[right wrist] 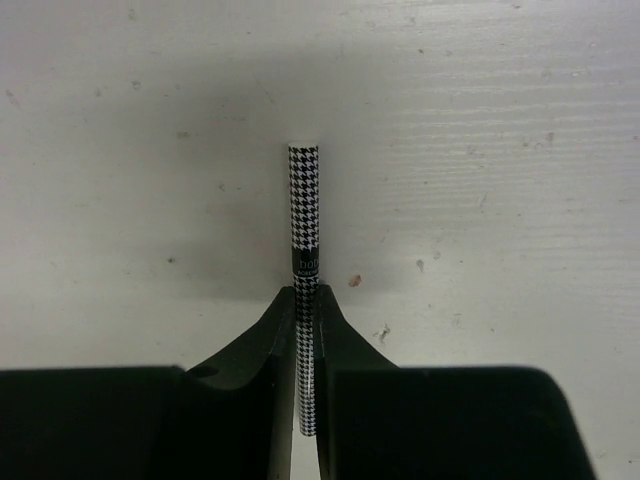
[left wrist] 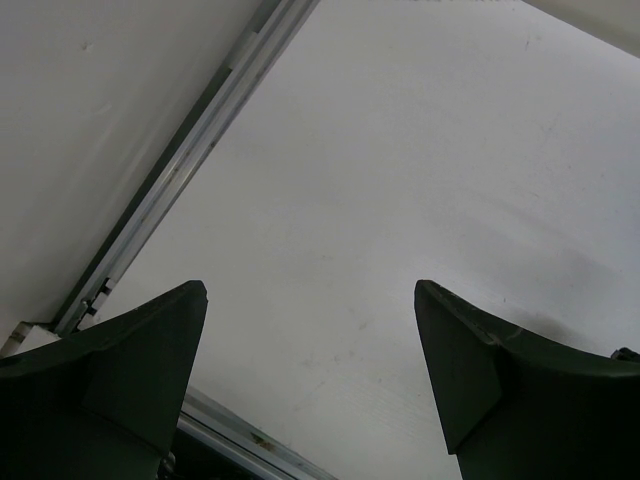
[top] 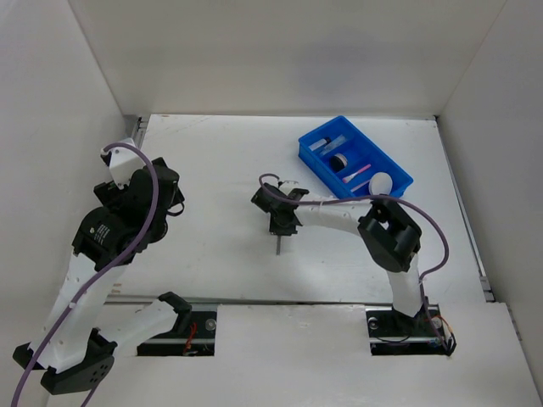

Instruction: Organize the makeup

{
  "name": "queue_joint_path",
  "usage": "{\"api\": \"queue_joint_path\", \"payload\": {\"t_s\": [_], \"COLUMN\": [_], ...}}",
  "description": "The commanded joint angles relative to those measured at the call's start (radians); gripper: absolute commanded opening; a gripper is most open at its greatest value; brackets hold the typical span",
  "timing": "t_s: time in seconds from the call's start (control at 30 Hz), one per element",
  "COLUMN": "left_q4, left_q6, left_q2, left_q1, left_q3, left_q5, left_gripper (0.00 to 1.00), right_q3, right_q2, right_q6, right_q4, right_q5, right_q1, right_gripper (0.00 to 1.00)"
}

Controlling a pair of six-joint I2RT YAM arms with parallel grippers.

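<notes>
Next, my right gripper lifts over to the pink pencil's compartment (top: 365,172) and releases, since the tray (top: 316,157) lies outward and to its right in the top view.
My right gripper (top: 279,231) is shut on a slim black-and-white houndstooth pencil (right wrist: 303,230) at the table's middle. The pencil's end sticks out past the fingertips toward me in the top view (top: 278,246). The blue divided tray (top: 316,157) stands at the back right and holds clear tubes (top: 329,142), a round compact (top: 338,161), a pink pencil (top: 357,174) and a cream round puff (top: 381,181). My left gripper (top: 174,206) is open and empty at the left; its wrist view shows only bare table between the fingers (left wrist: 160,340).
White walls close in the table on the left, back and right. A metal rail (left wrist: 190,150) runs along the left wall's foot. The right arm's elbow (top: 389,233) hangs just in front of the tray.
</notes>
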Motion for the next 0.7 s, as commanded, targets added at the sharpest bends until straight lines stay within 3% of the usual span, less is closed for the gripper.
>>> {"api": "queue_joint_path", "payload": {"t_s": [0.0, 0.13, 0.27, 0.37, 0.5, 0.67], "left_q4": [-0.007, -0.007, -0.007, 0.002, 0.012, 0.012], "left_q6": [-0.007, 0.002, 0.002, 0.002, 0.002, 0.011], "left_q2": [-0.008, -0.008, -0.008, -0.008, -0.008, 0.002], "left_q1": [0.007, 0.007, 0.007, 0.007, 0.007, 0.007], "left_q3": [0.001, 0.001, -0.008, -0.008, -0.008, 0.001], "left_q5": [-0.021, -0.021, -0.021, -0.021, -0.021, -0.021], "left_gripper": [0.82, 0.82, 0.82, 0.82, 0.82, 0.82], "right_q3": [0.038, 0.050, 0.014, 0.003, 0.096, 0.170], "right_q2": [-0.027, -0.164, -0.309, -0.383, -0.327, -0.207], "right_q6": [0.007, -0.019, -0.091, -0.151, -0.162, -0.162], "right_q4": [-0.073, -0.108, -0.055, 0.011, 0.011, 0.024], "right_q5": [0.077, 0.149, 0.140, 0.100, 0.037, -0.039], "right_q1": [0.003, -0.082, -0.338, -0.463, -0.648, -0.764], "right_gripper": [0.06, 0.05, 0.05, 0.05, 0.06, 0.08]}}
